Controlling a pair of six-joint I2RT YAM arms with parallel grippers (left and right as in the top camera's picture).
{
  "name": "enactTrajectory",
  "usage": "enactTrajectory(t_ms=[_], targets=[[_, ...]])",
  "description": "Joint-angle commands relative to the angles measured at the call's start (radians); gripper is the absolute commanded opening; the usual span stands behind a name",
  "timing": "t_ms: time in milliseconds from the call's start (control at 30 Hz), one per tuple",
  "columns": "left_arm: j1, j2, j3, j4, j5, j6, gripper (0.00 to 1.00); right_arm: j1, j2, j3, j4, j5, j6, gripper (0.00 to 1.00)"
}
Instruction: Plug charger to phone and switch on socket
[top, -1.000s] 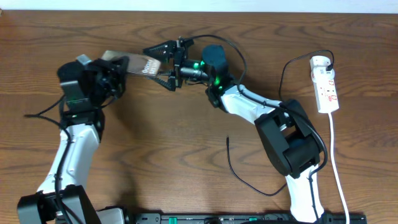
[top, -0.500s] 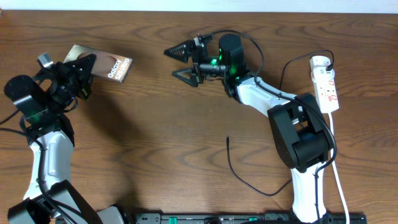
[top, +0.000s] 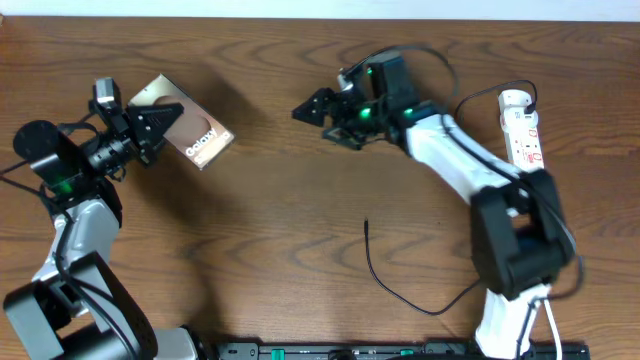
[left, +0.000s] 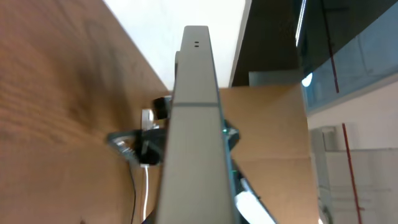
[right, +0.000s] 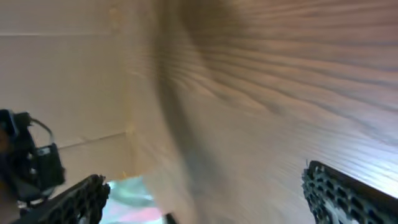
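Note:
The robot needs to pull its right gripper back and down next and turn that gripper's fingers toward the tabletop, because the charger's black plug tip (top: 366, 226) lies flat below it, closer to the robot's base.
My left gripper (top: 160, 122) is shut on one end of the tan-brown phone (top: 200, 140), at the far left of the table. In the left wrist view the phone (left: 196, 124) shows edge-on and fills the middle. My right gripper (top: 325, 118) stands open near the table's middle back, pointing left, well apart from the phone. In the right wrist view its fingers (right: 84, 199) are spread wide with only wood between them. The charger's black plug tip (top: 366, 224) lies loose on the table, and its cable loops down to the front. The white socket (top: 523, 135) lies at the far right.
The socket's white cord (top: 545, 290) runs down the right side to the front edge. A black cable (top: 456, 118) curves left of the socket. A dark rail (top: 400, 350) lines the front edge. The left arm (right: 28, 165) shows in the right wrist view.
The right gripper has pulled away to the right from the phone's end, still open. The left arm swung left with the phone, and the phone has turned.

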Motion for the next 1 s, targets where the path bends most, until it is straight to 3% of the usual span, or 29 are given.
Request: enactTrajectory(t_ms=[0,167,333,533,700,967], targets=[[-0.004,0.028,0.023,0.017,0.077,0.017,0.07,-0.013,-0.112,0.009,-0.163,0.228,-0.226,0.99],[-0.058,0.079,0.023,0.017,0.077,0.091,0.07,-0.006,-0.194,0.009,-0.425,0.421,-0.324,0.99],[-0.148,0.124,0.023,0.017,0.077,0.187,0.07,-0.001,-0.209,0.009,-0.634,0.477,-0.373,0.99],[-0.229,0.151,0.023,0.016,0.077,0.270,0.07,0.035,-0.207,0.007,-0.889,0.714,-0.279,0.99],[-0.236,0.163,0.023,0.016,0.077,0.277,0.07,0.098,-0.207,-0.010,-0.939,0.801,-0.184,0.96],[-0.235,0.164,0.023,0.016,0.077,0.291,0.07,0.183,-0.207,-0.124,-0.850,0.821,-0.029,0.93]])
